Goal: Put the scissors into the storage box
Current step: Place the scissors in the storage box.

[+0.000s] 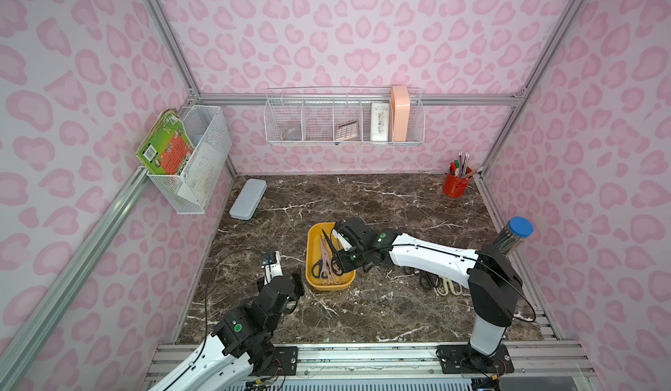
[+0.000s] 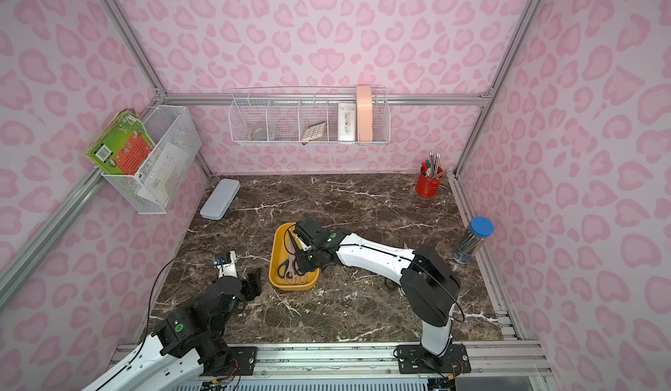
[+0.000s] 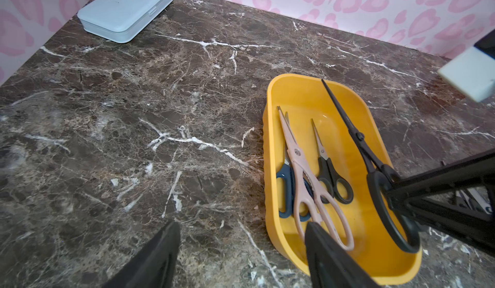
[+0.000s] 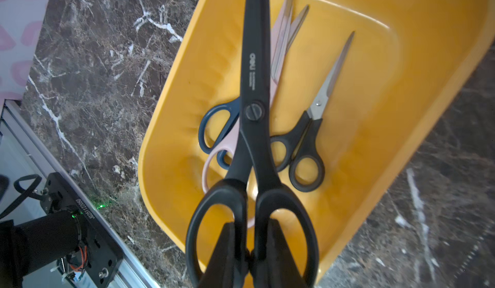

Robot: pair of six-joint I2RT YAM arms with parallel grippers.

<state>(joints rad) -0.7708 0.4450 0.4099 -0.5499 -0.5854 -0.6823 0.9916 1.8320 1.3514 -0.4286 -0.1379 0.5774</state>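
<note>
I will lower my right gripper into the yellow storage box (image 1: 310, 258) next, over the small black scissors, and let go of the handles of the large black scissors, because the large black scissors hang above the bottom of the box.
The yellow storage box (image 1: 310, 258) (image 2: 273, 262) stands mid-table. In it lie pink scissors (image 3: 300, 161), blue-handled scissors (image 3: 284, 182) and small black scissors (image 3: 326, 163). My right gripper (image 4: 250, 225) is shut on the handles of large black scissors (image 4: 254, 86) (image 1: 328, 242). It holds them over the box, blades pointing toward the back wall. My left gripper (image 3: 242, 227) (image 1: 296, 285) is open and empty, just left of the box's near end. More scissors, black-handled (image 1: 426, 282) and cream-white (image 1: 448, 288), lie on the table, partly hidden under the right arm.
A flat grey-blue case (image 1: 248, 199) lies at the back left. A red cup of pencils (image 1: 455, 184) stands at the back right, and a clear tube with a blue lid (image 1: 513, 236) at the right edge. White wire baskets (image 1: 343, 120) (image 1: 196, 160) hang on the walls.
</note>
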